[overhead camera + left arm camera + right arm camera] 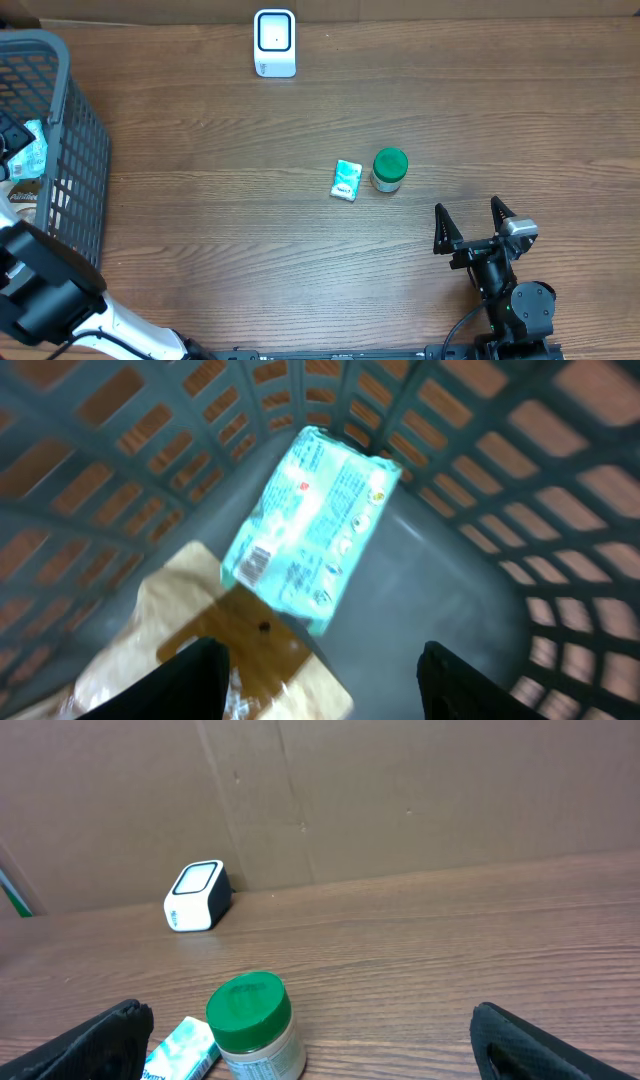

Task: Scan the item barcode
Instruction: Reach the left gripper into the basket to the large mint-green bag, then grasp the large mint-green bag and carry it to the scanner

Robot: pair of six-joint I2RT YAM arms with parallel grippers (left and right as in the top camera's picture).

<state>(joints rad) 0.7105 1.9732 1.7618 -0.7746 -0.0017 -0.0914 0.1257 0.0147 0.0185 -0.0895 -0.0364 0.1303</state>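
I will next lower my left gripper deeper into the basket [470, 590] and close it on the teal packet's lower end [312, 600] beside the barcode label, so the label stays uncovered.
In the left wrist view a teal packet [310, 520] lies tilted inside the grey basket [470, 590], with a small barcode label [255, 564] near its lower end. It rests partly on a tan and brown packet [240, 635]. My left gripper [325, 685] hovers above them, open, nothing between its dark fingers [195, 680]. The white scanner [274, 43] stands at the table's far edge. My right gripper [468, 228] is open near the front right, empty, pointing at a green-lidded jar [389, 170] and a second teal packet [346, 180].
The grey mesh basket [75, 130] fills the left edge of the table, and my left arm [45, 290] reaches into it from the front. A brown cardboard wall [400, 800] stands behind the scanner [195, 897].
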